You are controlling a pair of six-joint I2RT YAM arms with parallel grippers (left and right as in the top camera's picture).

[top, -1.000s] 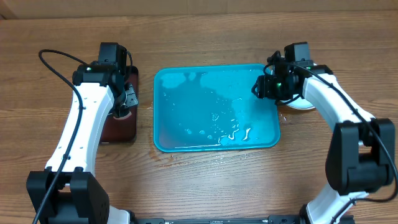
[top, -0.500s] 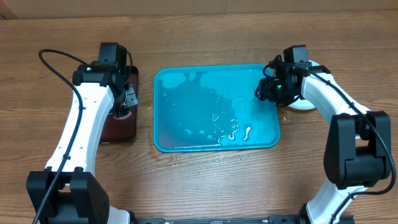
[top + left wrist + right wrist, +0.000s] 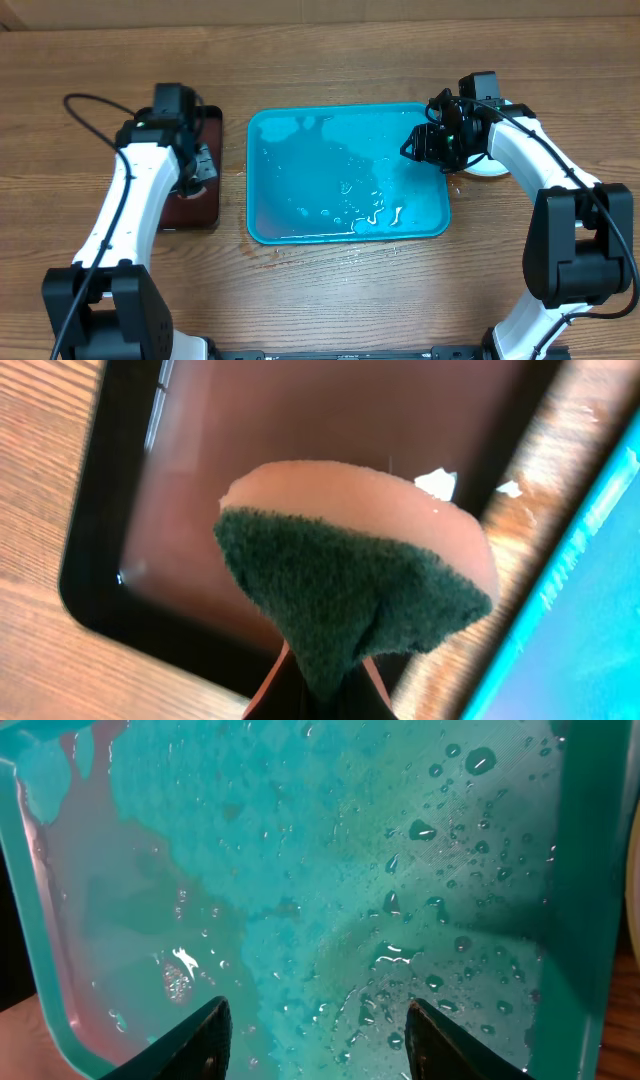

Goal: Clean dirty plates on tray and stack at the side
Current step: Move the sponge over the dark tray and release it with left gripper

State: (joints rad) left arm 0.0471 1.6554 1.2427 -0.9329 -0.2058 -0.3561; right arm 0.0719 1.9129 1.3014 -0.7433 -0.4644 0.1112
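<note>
The black tray is below my left gripper, so next my left gripper needs to go down to the dark red inside of the black tray (image 3: 190, 211) (image 3: 310, 425) and let go of the pink sponge there.
The turquoise tray (image 3: 300, 200) lies in the middle of the table, wet and with no plates on it. It fills the right wrist view (image 3: 300, 870) with water drops. My right gripper (image 3: 418, 146) is open and empty above the tray's right part; it also shows in the right wrist view (image 3: 322, 1038). A pale plate rim (image 3: 487, 171) shows on the wood just right of the tray, mostly hidden under my right arm. My left gripper (image 3: 198, 166) is shut on a pink sponge with a green scouring face (image 3: 350, 595), above the black tray.
The small black tray with a dark red inside (image 3: 195, 205) sits left of the turquoise tray; it also shows in the left wrist view (image 3: 95, 560). Water drops lie on the wood by the turquoise tray's front edge (image 3: 370, 245).
My left arm has shifted slightly left and toward the front with the sponge. My right gripper has moved a little left, out over the tray.
</note>
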